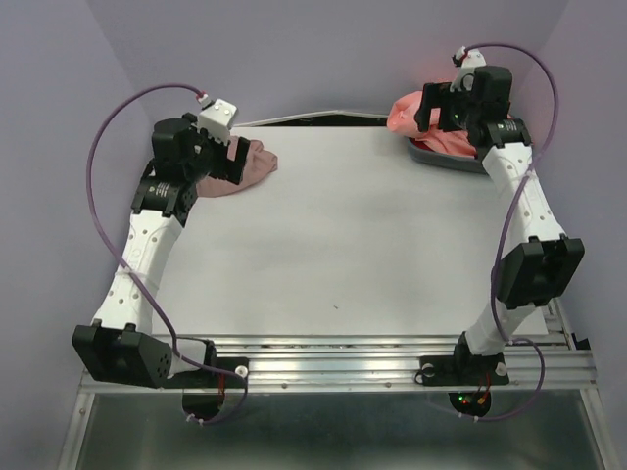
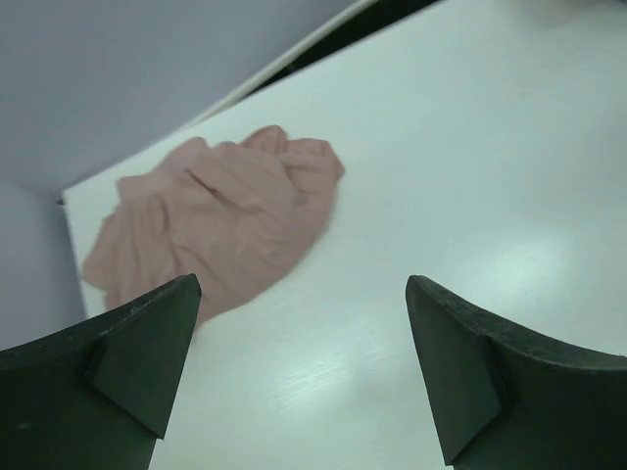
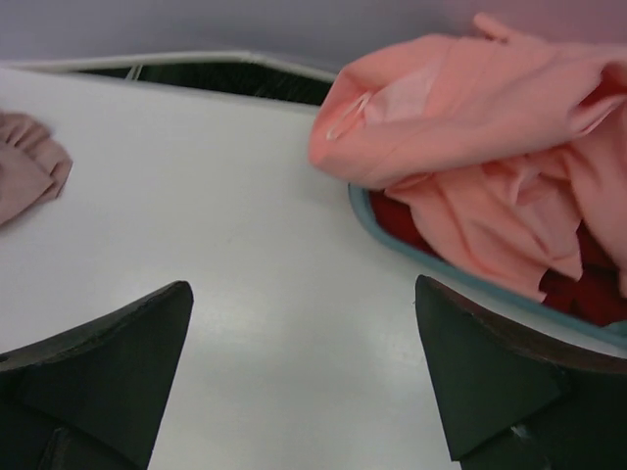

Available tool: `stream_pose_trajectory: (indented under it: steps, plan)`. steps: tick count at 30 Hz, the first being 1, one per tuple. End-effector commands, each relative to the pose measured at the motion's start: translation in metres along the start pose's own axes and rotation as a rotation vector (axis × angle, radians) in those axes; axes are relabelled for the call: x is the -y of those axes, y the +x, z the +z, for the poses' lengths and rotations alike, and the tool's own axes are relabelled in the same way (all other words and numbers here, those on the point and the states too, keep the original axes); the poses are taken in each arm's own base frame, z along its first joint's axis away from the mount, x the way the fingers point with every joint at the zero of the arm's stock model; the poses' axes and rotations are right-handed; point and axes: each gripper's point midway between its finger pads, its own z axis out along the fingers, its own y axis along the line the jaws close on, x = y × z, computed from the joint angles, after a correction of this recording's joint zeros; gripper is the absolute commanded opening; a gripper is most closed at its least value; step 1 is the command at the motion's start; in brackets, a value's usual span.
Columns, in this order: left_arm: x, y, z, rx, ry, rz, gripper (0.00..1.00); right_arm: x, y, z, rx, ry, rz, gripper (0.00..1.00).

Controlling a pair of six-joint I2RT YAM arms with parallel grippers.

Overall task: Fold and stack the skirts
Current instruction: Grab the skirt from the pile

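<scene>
The right gripper moves down and reaches outward onto the coral skirt's raised fold (image 1: 406, 116) (image 3: 407, 162) by the tray's rim next, since the fold lies below and outward of my fingers.
The dusty mauve-pink skirt (image 1: 250, 164) lies crumpled at the table's far left; it also shows in the left wrist view (image 2: 216, 220) and at the left edge of the right wrist view (image 3: 27, 176). The salmon-coral skirt (image 1: 416, 122) is bunched in a grey-blue tray (image 1: 441, 160) at the far right, spilling over the tray's rim in the right wrist view (image 3: 470, 127). My left gripper (image 2: 304, 304) is open and empty, just near of the mauve skirt. My right gripper (image 3: 304, 304) is open and empty, over bare table beside the tray (image 3: 431, 259).
Something red (image 3: 578, 289) lies in the tray under the coral skirt. A dark gap runs along the table's far edge (image 1: 313, 119). Purple walls close in the left, back and right. A metal rail (image 1: 372, 352) runs along the near edge.
</scene>
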Motion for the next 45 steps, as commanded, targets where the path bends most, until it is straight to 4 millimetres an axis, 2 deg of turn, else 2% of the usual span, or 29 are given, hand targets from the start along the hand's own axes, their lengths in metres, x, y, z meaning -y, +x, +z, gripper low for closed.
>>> stream_pose_trajectory:
  steps: [1, 3, 4, 5, 6, 7, 8, 11, 12, 14, 15, 20, 21, 24, 25, 27, 28, 30, 31, 32, 33, 35, 36, 37, 39, 40, 43, 44, 45]
  plan:
    - [0.044, -0.007, -0.015, 0.075, 0.192, -0.129, 0.99, 0.049, -0.032, 0.051, 0.084, 0.174, -0.067, 1.00]
    - [0.054, -0.007, -0.019, 0.082, 0.235, -0.155, 0.99, 0.050, -0.035, 0.073, 0.096, 0.146, -0.096, 1.00]
    - [0.057, -0.004, -0.020, 0.078, 0.248, -0.158, 0.99, 0.046, -0.047, 0.079, 0.126, 0.118, -0.130, 1.00]
    - [0.061, -0.004, -0.021, 0.079, 0.271, -0.162, 0.99, 0.049, -0.034, 0.102, 0.107, 0.096, -0.181, 1.00]
    - [0.063, -0.002, -0.021, 0.074, 0.282, -0.167, 0.99, 0.045, -0.031, 0.113, 0.107, 0.055, -0.211, 1.00]
    - [0.064, -0.001, -0.018, 0.065, 0.292, -0.172, 0.99, 0.045, -0.042, 0.118, 0.134, 0.041, -0.284, 1.00]
    - [0.067, 0.002, -0.018, 0.052, 0.304, -0.180, 0.99, 0.048, -0.022, 0.141, 0.097, 0.020, -0.304, 1.00]
    - [0.072, 0.007, -0.013, 0.030, 0.333, -0.197, 0.99, 0.055, -0.022, 0.161, 0.108, 0.026, -0.394, 1.00]
    - [0.074, 0.011, -0.010, 0.017, 0.342, -0.207, 0.99, 0.062, -0.006, 0.177, 0.083, 0.038, -0.401, 1.00]
    - [0.077, 0.012, -0.007, 0.016, 0.360, -0.216, 0.99, 0.069, -0.004, 0.188, 0.101, 0.064, -0.415, 1.00]
    - [0.078, 0.013, -0.006, 0.010, 0.369, -0.224, 0.99, 0.070, 0.007, 0.197, 0.089, 0.059, -0.419, 1.00]
    - [0.084, 0.012, 0.006, -0.014, 0.416, -0.275, 0.99, 0.085, 0.032, 0.220, 0.075, 0.112, -0.407, 0.99]
    - [0.084, 0.012, 0.007, -0.019, 0.417, -0.280, 0.99, 0.088, 0.034, 0.223, 0.074, 0.126, -0.402, 0.97]
    - [0.083, 0.013, 0.012, -0.036, 0.416, -0.282, 0.99, 0.099, 0.035, 0.228, 0.085, 0.186, -0.402, 0.68]
    - [0.082, 0.014, 0.014, -0.039, 0.414, -0.280, 0.99, 0.101, 0.029, 0.226, 0.103, 0.201, -0.400, 0.50]
    - [0.081, 0.014, 0.014, -0.040, 0.409, -0.276, 0.99, 0.108, 0.017, 0.219, 0.129, 0.261, -0.386, 0.28]
    - [0.081, 0.014, 0.014, -0.039, 0.409, -0.275, 0.99, 0.110, 0.008, 0.214, 0.150, 0.279, -0.380, 0.12]
    - [0.082, 0.013, 0.012, -0.036, 0.409, -0.276, 0.99, 0.110, -0.026, 0.194, 0.219, 0.318, -0.375, 0.01]
    - [0.082, 0.013, 0.011, -0.032, 0.408, -0.274, 0.99, 0.109, -0.051, 0.177, 0.273, 0.343, -0.376, 0.01]
    - [0.081, 0.013, 0.010, -0.031, 0.406, -0.273, 0.99, 0.109, -0.055, 0.176, 0.285, 0.346, -0.381, 0.01]
    - [0.081, 0.011, 0.008, -0.025, 0.402, -0.273, 0.99, 0.108, -0.081, 0.155, 0.336, 0.374, -0.382, 0.01]
    - [0.079, 0.013, 0.008, -0.027, 0.387, -0.273, 0.99, 0.106, -0.111, 0.131, 0.406, 0.402, -0.387, 0.01]
    - [0.078, 0.012, 0.007, -0.026, 0.379, -0.272, 0.99, 0.102, -0.133, 0.115, 0.468, 0.413, -0.387, 0.01]
    - [0.077, 0.012, 0.005, -0.023, 0.371, -0.275, 0.99, 0.097, -0.161, 0.089, 0.540, 0.424, -0.390, 0.01]
    - [0.073, 0.013, 0.005, -0.028, 0.350, -0.277, 0.99, 0.087, -0.188, 0.061, 0.615, 0.414, -0.401, 0.01]
    - [0.071, 0.014, 0.004, -0.030, 0.344, -0.276, 0.99, 0.078, -0.209, 0.034, 0.669, 0.406, -0.409, 0.01]
    - [0.066, 0.012, 0.002, -0.032, 0.334, -0.288, 0.99, 0.062, -0.241, -0.008, 0.788, 0.379, -0.408, 0.01]
    - [0.063, 0.011, 0.001, -0.029, 0.331, -0.297, 0.99, 0.054, -0.259, -0.035, 0.853, 0.377, -0.401, 0.01]
    - [0.062, 0.011, 0.001, -0.026, 0.331, -0.300, 0.99, 0.050, -0.267, -0.049, 0.888, 0.374, -0.395, 0.01]
